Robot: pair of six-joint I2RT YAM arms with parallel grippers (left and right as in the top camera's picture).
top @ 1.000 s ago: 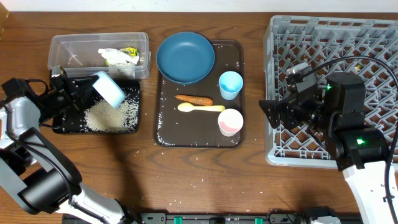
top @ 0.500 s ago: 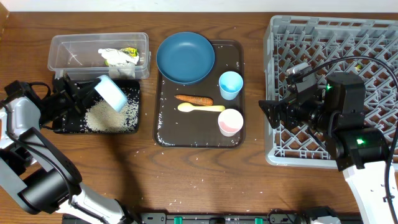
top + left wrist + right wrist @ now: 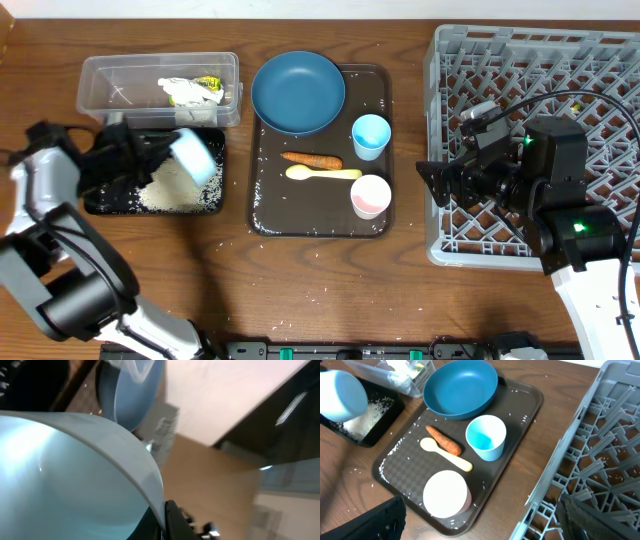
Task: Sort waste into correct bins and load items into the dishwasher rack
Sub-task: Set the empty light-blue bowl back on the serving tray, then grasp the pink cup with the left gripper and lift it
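Observation:
My left gripper swings from the black tray over the brown serving tray next. It turns the bowl upright and lowers it into the open space beside the pink cup.
My left gripper [image 3: 152,158] is shut on the rim of the white-and-light-blue bowl [image 3: 192,155], holding it tilted above the black tray [image 3: 98,206], where a pile of white rice [image 3: 178,186] lies. In the left wrist view the bowl [image 3: 75,470] fills the lower left of the frame, pinched by my fingers [image 3: 172,520]. The clear tub [image 3: 120,80] holds crumpled paper with a yellow-green wrapper [image 3: 188,92]. My right gripper [image 3: 440,180] is open and empty over the left edge of the grey dishwasher rack [image 3: 520,60].
The brown serving tray [image 3: 265,215] carries the dark blue plate [image 3: 298,92], light blue cup [image 3: 370,136], pink cup [image 3: 370,196], pale yellow spoon [image 3: 322,173] and orange carrot stick [image 3: 311,159]. Rice grains are scattered on the tray and the table.
My left arm has shifted right, carrying the bowl a little right and lower over the black tray. The right arm has not moved.

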